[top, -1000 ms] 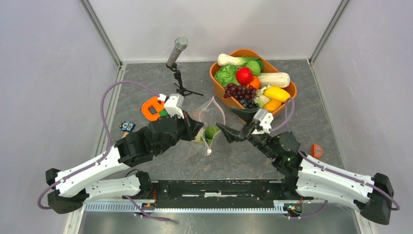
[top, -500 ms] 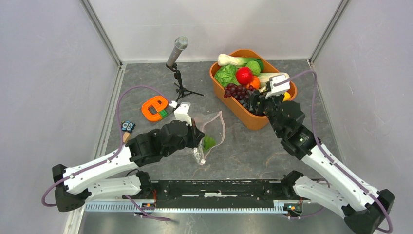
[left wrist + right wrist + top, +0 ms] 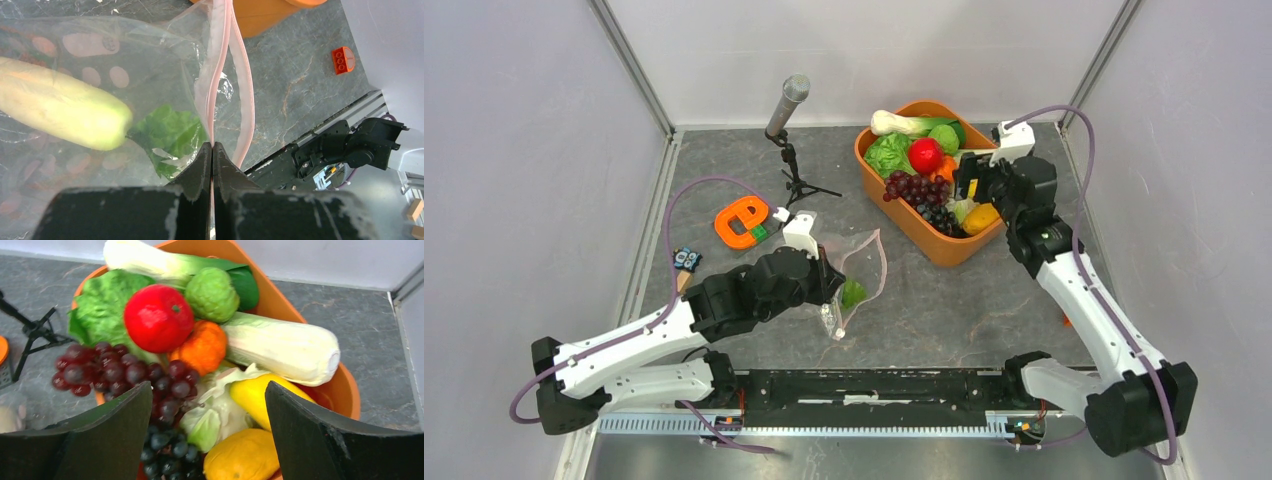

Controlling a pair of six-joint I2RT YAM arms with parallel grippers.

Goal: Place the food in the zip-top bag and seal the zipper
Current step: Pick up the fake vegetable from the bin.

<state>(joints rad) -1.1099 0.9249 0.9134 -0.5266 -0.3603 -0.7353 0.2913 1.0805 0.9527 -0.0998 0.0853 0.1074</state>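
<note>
My right gripper moves outward and down next, to the left in the top view, around the red ball (image 3: 926, 155) (image 3: 158, 318), which sits uncovered on the tub's food.
The clear zip-top bag (image 3: 865, 262) lies mid-table, its mouth gaping. My left gripper (image 3: 830, 284) is shut on one side of the pinkish zipper (image 3: 235, 75), fingertips pinched together (image 3: 212, 145). Inside the bag (image 3: 125, 60) lies a pale yellow-green vegetable (image 3: 60, 117) with green leaves (image 3: 170, 132). The rest of the food fills the orange tub (image 3: 944, 245): a red ball (image 3: 158, 317), purple grapes (image 3: 115, 372), an orange piece (image 3: 202, 347) and yellow pieces (image 3: 260, 395). My right gripper (image 3: 970, 186) hovers open over the tub, empty (image 3: 209, 388).
A microphone on a small tripod (image 3: 789, 110) stands at the back. An orange block (image 3: 742, 222) and a small blue part (image 3: 686, 259) lie left of the bag. A red brick (image 3: 343, 59) lies on the floor right. Grey walls close in both sides.
My right arm has swung from the bag's mouth across and down over the tub, jaws spread wider. The left gripper lowered the bag a little, then held still.
</note>
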